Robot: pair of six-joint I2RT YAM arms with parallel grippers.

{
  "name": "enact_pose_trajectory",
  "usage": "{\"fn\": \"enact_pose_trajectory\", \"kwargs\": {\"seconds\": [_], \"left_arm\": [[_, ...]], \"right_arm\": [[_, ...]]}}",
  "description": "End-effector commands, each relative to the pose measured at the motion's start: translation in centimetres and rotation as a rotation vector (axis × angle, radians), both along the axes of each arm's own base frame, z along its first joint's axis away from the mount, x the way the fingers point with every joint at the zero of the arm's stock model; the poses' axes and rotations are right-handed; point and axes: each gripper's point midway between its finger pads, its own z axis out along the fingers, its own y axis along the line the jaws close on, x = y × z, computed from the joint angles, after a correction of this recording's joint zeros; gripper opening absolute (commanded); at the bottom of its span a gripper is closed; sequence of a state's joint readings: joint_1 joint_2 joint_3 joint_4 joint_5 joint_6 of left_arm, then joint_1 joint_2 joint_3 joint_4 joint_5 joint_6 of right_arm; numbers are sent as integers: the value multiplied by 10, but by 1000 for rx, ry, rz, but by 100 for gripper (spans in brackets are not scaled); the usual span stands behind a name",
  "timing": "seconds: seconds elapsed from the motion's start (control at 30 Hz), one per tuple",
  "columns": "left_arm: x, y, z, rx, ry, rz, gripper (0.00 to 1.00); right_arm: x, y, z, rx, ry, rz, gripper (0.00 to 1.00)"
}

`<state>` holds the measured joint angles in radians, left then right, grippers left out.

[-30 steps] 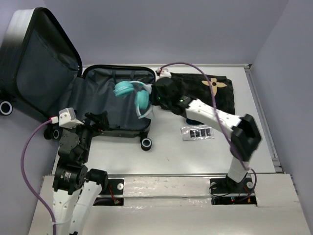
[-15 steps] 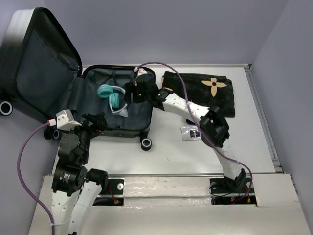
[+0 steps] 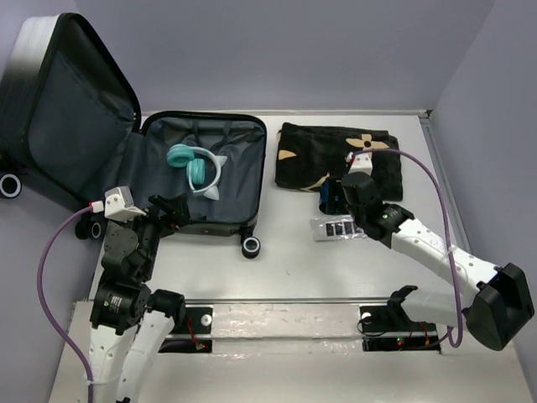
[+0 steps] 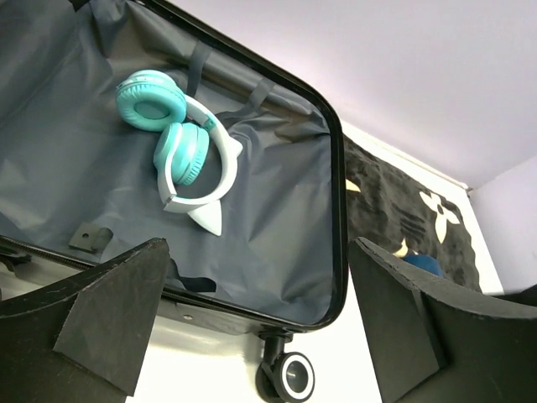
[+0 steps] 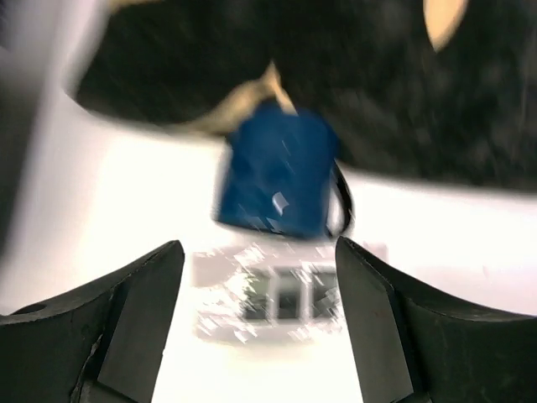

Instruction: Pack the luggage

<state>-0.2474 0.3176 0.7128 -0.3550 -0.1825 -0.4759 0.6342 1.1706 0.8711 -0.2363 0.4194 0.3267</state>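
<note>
The blue cup is below, and the end of the cup is free of the blanket. I will next lower my right gripper onto the cup's rim by the silver packet.
The luggage (image 3: 243, 172) lies open at the left, dark grey lining up, its lid (image 3: 67, 109) raised on its left side. Teal headphones (image 3: 195, 168) rest on the lining (image 4: 277, 218), free of both grippers. My left gripper (image 3: 168, 208) hangs open over the luggage's near rim (image 4: 336, 210), nothing between its fingers (image 4: 101, 311). My right gripper (image 3: 330, 198) is open and empty above the table, right of the luggage. Below it, blurred in the right wrist view, are a blue object (image 5: 277, 172) and a silver packet (image 5: 285, 294).
A folded black blanket with tan flowers (image 3: 336, 155) lies at the back right, the blue object (image 3: 325, 195) at its front edge. The silver packet (image 3: 340, 227) lies just in front. A caster wheel (image 3: 251, 246) sticks out at the luggage's near right corner.
The right gripper opened and left the headphones in the luggage. Its arm then swung back right to the blue object and packet. The left arm stayed put.
</note>
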Motion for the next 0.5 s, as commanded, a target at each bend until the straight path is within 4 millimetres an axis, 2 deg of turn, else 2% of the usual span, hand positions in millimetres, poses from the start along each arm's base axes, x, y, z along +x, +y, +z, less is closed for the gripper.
{"fn": "enact_pose_trajectory", "kwargs": {"seconds": [0.0, 0.2, 0.3, 0.37, 0.47], "left_arm": [[6, -7, 9, 11, -37, -33, 99], [7, -7, 8, 15, -33, -33, 99], [6, -8, 9, 12, -42, -39, 99], [6, -8, 10, 15, -42, -44, 99], [6, -8, 9, 17, -39, -43, 99]], "right_arm": [[-26, -43, -47, -173, 105, -71, 79], [-21, -45, -75, -217, 190, -85, 78], [-8, -58, -82, -280, 206, -151, 77], [8, -60, -76, -293, 163, -171, 75], [26, -50, -76, -278, 115, -144, 72]]}}
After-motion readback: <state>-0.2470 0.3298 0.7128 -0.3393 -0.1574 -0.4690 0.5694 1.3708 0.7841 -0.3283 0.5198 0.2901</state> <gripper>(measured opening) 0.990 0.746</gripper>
